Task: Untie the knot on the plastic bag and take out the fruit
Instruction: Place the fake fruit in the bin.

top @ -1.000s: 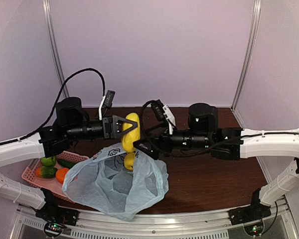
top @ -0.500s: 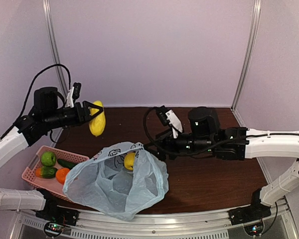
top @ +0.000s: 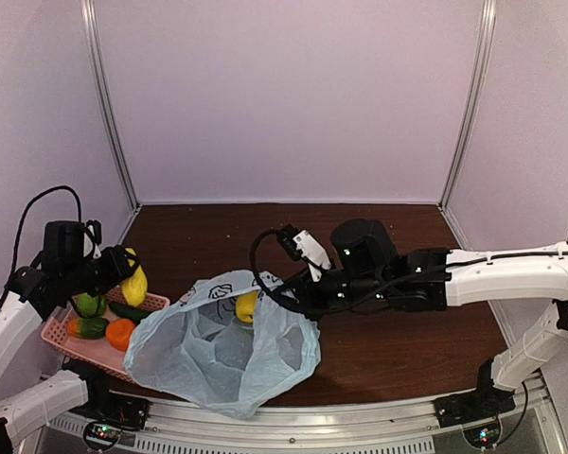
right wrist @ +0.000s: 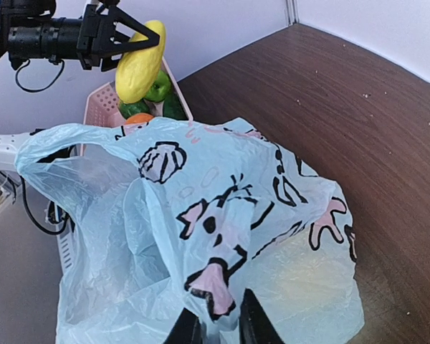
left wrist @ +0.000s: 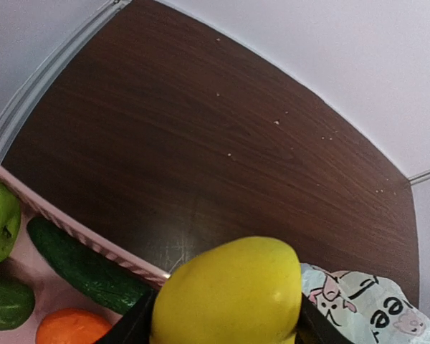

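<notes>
My left gripper is above the basket's rim with the fruit, so it needs to move the fruit down and back and release it onto the cucumber-like fruit (top: 128,311) (left wrist: 86,264) below my gripper.
The pale blue plastic bag (top: 218,352) lies open at the table's near side; no knot shows. One yellow fruit (top: 247,305) sits inside its mouth. My right gripper (top: 290,297) is shut on a fold of the plastic bag (right wrist: 201,236), jaws pinching the printed rim (right wrist: 218,315). At the far left my left gripper (top: 121,274) is shut on another yellow oval fruit (top: 134,284), held just above the basket's far rim. In the left wrist view this fruit (left wrist: 229,294) fills the space between the black fingers (left wrist: 135,326).
A pink basket (top: 55,333) at the left edge holds a green apple (top: 90,305), a cucumber-like fruit (top: 128,310), an orange one (top: 119,332) and another green one (top: 88,327). Its rim (left wrist: 72,229) lies under the left gripper. Walls enclose the brown table (top: 398,340).
The left arm swung the yellow fruit from above the bag leftward and down to the basket. The right gripper moved onto the bag's rim and shut on it.
</notes>
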You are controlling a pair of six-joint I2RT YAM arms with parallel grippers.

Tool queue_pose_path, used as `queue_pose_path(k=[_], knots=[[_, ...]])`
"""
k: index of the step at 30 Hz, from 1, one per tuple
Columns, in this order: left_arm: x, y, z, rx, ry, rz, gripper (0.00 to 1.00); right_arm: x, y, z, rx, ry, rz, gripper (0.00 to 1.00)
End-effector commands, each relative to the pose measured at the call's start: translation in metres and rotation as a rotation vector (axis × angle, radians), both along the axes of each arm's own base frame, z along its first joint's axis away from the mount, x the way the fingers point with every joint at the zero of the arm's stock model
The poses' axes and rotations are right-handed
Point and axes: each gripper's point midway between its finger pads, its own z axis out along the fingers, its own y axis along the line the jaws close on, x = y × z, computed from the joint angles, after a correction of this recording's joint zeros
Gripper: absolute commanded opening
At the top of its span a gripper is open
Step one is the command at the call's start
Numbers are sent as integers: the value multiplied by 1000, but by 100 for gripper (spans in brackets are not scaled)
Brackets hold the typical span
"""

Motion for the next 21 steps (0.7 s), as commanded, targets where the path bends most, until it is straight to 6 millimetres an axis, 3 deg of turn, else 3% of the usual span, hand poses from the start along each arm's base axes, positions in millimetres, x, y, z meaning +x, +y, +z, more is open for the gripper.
queue_pose_path(k=[1,11,17,21], knots=[[-17,31,-25,-12,45,204,45,0,6,16,39,-16,4,2],[-40,60,-61,11,101,377,46,4,1,21,60,-35,-29,0],[-41,72,-74,57,131,438,49,4,1,23,65,-37,-32,0],[-37,69,-84,40,160,432,51,4,1,21,63,-35,-30,0]])
